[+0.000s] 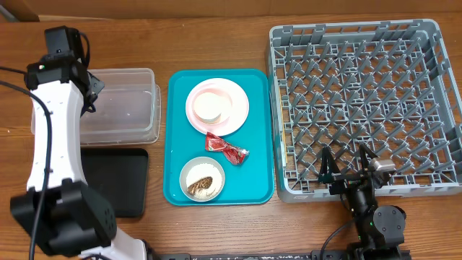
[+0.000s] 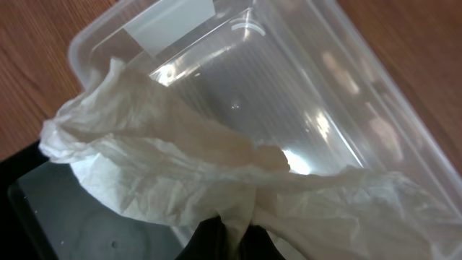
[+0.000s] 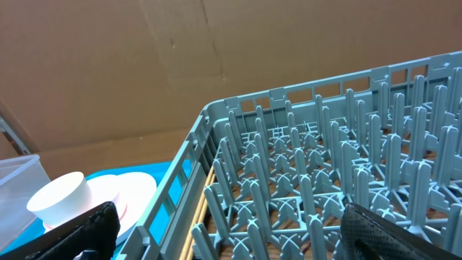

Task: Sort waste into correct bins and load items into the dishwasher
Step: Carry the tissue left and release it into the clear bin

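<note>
Next, the left gripper shifts toward the clear tub's middle before it opens, since part of the crumpled white napkin (image 2: 166,159) still hangs past the tub's near side.
My left gripper (image 2: 231,232) is shut on the crumpled white napkin (image 2: 166,159), which hangs over the clear tub (image 2: 303,87) with its white label (image 2: 170,22). From overhead, the left gripper (image 1: 91,92) is at the clear tub's (image 1: 123,105) left end. A pink plate (image 1: 229,115) carrying a white cup (image 1: 208,106), a red wrapper (image 1: 227,149) and a grey bowl (image 1: 189,172) of brown food scraps (image 1: 202,187) lie on the teal tray (image 1: 256,173). My right gripper (image 1: 346,163) stands open over the near wall of the grey dish rack (image 1: 361,94), nothing between its fingers (image 3: 404,235).
The black tray (image 1: 115,180) lies just in front of the clear tub, and its corner (image 2: 65,217) shows under the napkin. In the right wrist view the rack's pegs (image 3: 310,180) fill the middle, with the white cup (image 3: 61,202) and pink plate (image 3: 137,189) at left.
</note>
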{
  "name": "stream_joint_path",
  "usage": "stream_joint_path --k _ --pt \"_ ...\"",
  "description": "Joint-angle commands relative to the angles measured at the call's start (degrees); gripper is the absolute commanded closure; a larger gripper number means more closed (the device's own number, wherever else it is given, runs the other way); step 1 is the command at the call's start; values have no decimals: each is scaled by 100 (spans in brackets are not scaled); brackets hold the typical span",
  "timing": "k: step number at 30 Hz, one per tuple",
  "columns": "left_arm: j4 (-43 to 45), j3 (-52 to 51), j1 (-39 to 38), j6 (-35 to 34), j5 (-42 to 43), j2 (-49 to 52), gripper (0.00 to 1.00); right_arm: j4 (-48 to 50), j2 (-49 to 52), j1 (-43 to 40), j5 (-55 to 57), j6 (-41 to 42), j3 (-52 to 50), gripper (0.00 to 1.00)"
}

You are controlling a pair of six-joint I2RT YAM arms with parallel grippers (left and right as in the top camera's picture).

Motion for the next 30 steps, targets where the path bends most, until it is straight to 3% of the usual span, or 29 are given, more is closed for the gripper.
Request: stream_joint_path --k 1,7,8,10,11,12,13,17,22,26,27,30 --pt "166 39 83 348 42 496 96 35 -42 -22 52 4 -57 0" --pt "518 39 133 643 46 949 94 35 -42 -22 55 4 -57 0" --pt "577 39 133 697 46 979 83 35 -42 -22 52 4 -57 0" --pt "660 39 133 841 46 986 47 35 -42 -22 52 4 -57 0" --pt "693 42 133 925 46 986 34 35 -42 -20 52 4 -57 0" --pt "723 42 133 1014 46 984 24 35 -42 -22 52 4 -57 0" --pt "741 46 133 1106 46 981 21 35 -42 -22 55 4 -57 0" --pt "713 118 133 1523 50 966 16 35 -42 -22 52 4 -57 0" --pt "184 590 15 1700 492 820 18 35 -42 -22 52 4 -57 0" --pt "-476 1220 -225 1937 1969 623 22 35 -42 -22 55 4 -57 0" --pt "-704 1480 -380 2020 2671 525 28 35 -42 -22 52 4 -57 0" --pt "-890 1692 -741 2020 3357 341 29 35 -42 -22 52 4 -57 0"
